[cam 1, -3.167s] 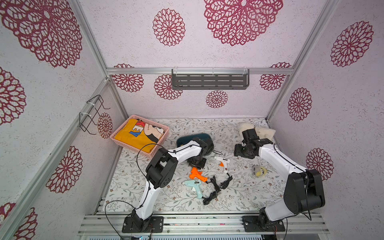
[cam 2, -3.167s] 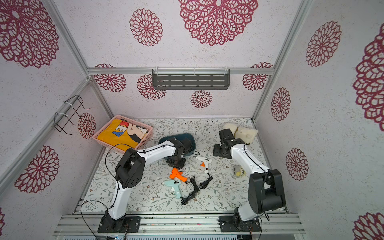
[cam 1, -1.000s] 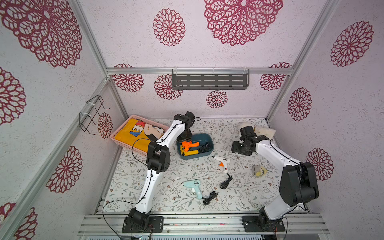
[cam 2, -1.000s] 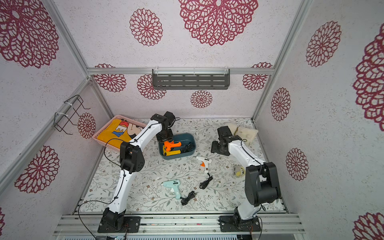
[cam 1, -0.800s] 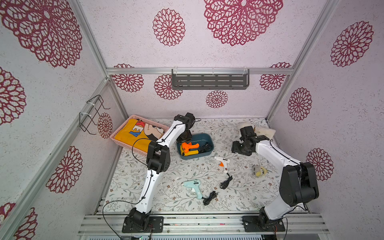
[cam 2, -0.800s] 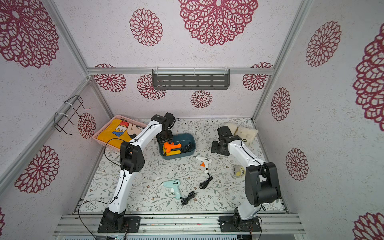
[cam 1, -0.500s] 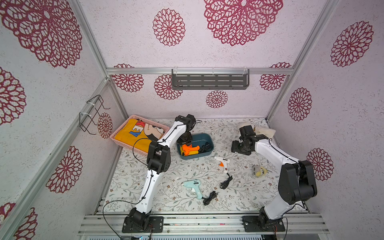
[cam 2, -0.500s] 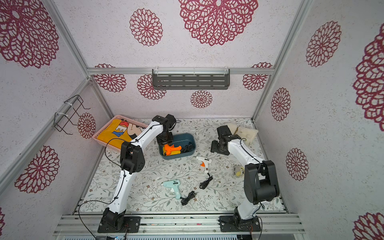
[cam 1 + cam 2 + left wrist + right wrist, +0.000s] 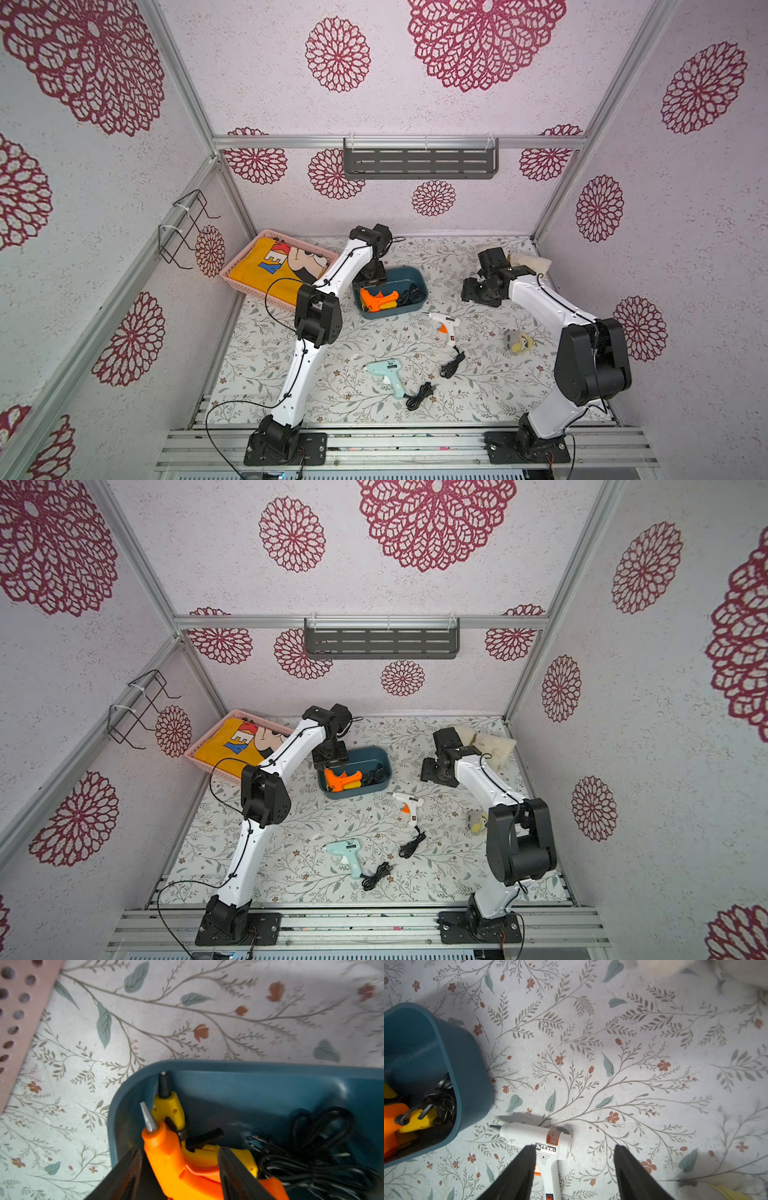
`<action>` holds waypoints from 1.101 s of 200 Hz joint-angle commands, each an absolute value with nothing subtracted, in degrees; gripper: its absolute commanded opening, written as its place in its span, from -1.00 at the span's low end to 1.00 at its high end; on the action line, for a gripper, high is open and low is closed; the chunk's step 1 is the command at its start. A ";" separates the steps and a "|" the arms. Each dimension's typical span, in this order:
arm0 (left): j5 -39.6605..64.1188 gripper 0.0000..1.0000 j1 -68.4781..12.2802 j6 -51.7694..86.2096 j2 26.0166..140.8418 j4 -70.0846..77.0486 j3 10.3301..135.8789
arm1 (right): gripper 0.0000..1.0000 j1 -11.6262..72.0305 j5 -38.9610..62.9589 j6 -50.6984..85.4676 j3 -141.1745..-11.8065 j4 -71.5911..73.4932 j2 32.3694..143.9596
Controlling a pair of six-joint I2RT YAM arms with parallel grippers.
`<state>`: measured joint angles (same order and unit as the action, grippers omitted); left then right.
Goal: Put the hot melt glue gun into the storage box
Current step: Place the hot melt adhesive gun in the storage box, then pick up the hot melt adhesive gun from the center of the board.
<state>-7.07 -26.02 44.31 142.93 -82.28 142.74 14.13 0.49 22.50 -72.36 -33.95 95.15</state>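
The white glue gun's handle (image 9: pixel 453 334) should go between the open fingers of my right gripper as it lowers and moves back, since the glue gun is still outside the box (image 9: pixel 395 312).
The dark teal storage box (image 9: pixel 395 312) (image 9: pixel 365 789) stands at the middle of the floral table. An orange glue gun (image 9: pixel 376 299) (image 9: pixel 172 1159) lies inside it, on top of a yellow glue gun (image 9: pixel 168 1108), beside black cords (image 9: pixel 322 1157). My left gripper (image 9: pixel 368 286) (image 9: pixel 179 1149) hangs over the box's left end, open, its fingers either side of the orange gun's body. A white glue gun (image 9: pixel 444 323) (image 9: pixel 533 1134) lies on the table in front of the box. My right gripper (image 9: pixel 471 293) (image 9: pixel 574 1146) hovers open and empty, right of the box.
A light blue glue gun (image 9: pixel 386 372) with its cord lies near the front edge. A pink basket (image 9: pixel 270 297) holding a yellow shirt stands at the back left. A small plush toy (image 9: pixel 518 341) and a pale cushion (image 9: pixel 532 262) lie on the right side.
My left gripper has set down the orange glue gun inside the box, risen a little higher, and its jaws have spread apart. The right arm has hardly moved.
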 commanded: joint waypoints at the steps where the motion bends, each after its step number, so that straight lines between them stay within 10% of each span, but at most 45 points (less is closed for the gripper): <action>1: -6.25 0.41 -27.68 43.58 136.72 -82.47 143.75 | 0.33 14.85 2.01 22.59 -73.02 -36.48 94.01; 160: -12.92 0.49 -27.42 43.42 119.04 -82.03 127.71 | 0.29 25.48 3.34 21.33 -63.36 -37.54 102.88; 220: -12.89 0.49 -27.11 42.52 119.30 -82.92 129.20 | -0.61 25.43 1.57 18.02 -64.63 -39.60 101.59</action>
<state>-12.36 -27.42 43.70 119.83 -82.17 127.98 25.28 3.20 20.14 -63.86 -37.21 102.72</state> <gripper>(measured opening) 0.743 0.257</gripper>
